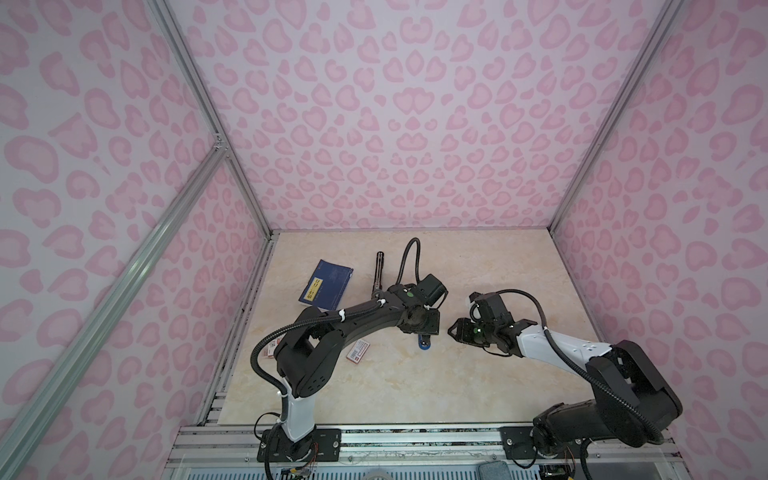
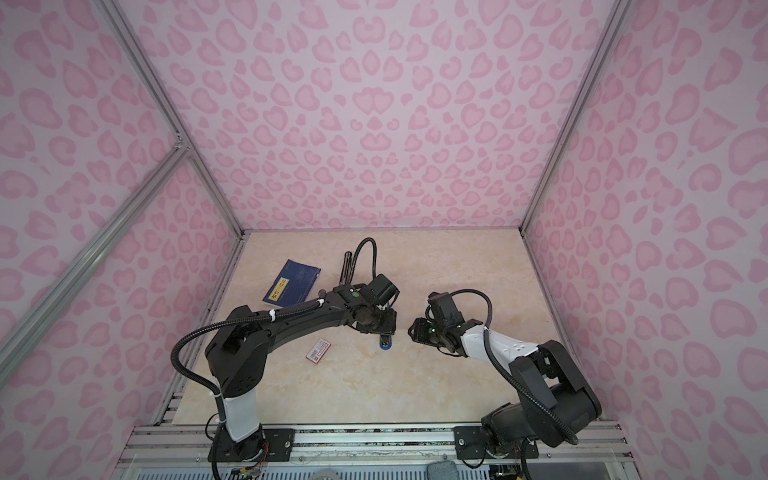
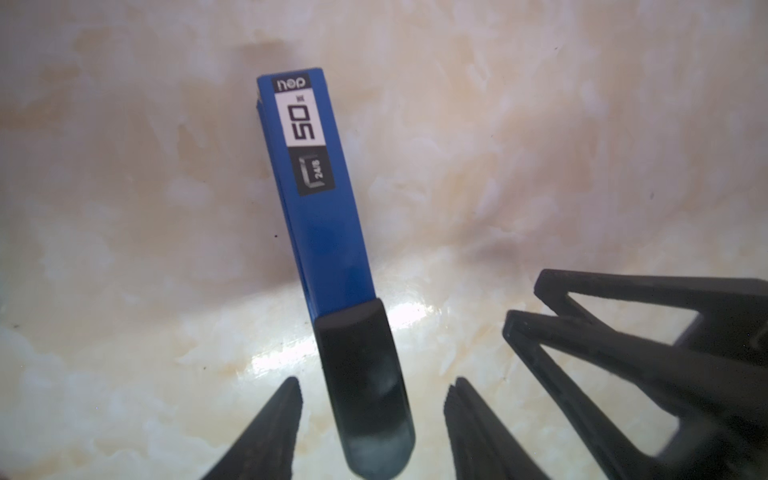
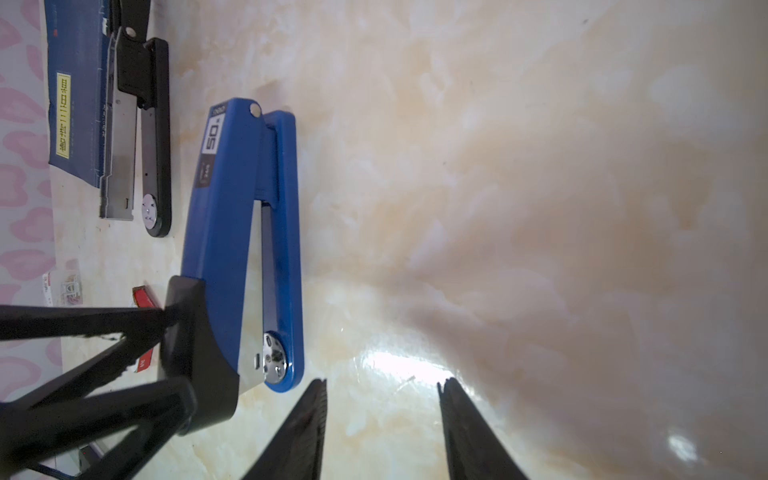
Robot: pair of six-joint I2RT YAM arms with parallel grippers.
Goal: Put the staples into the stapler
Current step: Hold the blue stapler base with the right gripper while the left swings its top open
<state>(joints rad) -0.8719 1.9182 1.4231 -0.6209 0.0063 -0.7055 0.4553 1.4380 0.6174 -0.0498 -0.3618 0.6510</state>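
Observation:
The left gripper will next go down slightly and close on the long sides of the black cap (image 3: 365,374) just below, since there is a gap by each open finger.
The stapler (image 4: 232,216) is blue with a black front cap. It lies on the marble table, and its top arm is angled up from its base. In both top views only its tip (image 1: 423,343) (image 2: 385,344) shows under the left wrist. My left gripper (image 3: 374,399) points down over the black cap (image 3: 365,374). It is open, with one finger on each side of the cap and a gap on both sides. My right gripper (image 4: 382,384) (image 1: 452,330) is open and empty, low over the table just right of the stapler's front end. The staples box is in view.
A black stapler (image 1: 378,270) (image 4: 153,137) lies opened out at the back, beside a blue booklet (image 1: 326,286) (image 2: 293,282). A red-and-white box (image 1: 358,350) (image 2: 318,350) lies left of the blue stapler. Another box (image 1: 272,347) sits by the left arm's base.

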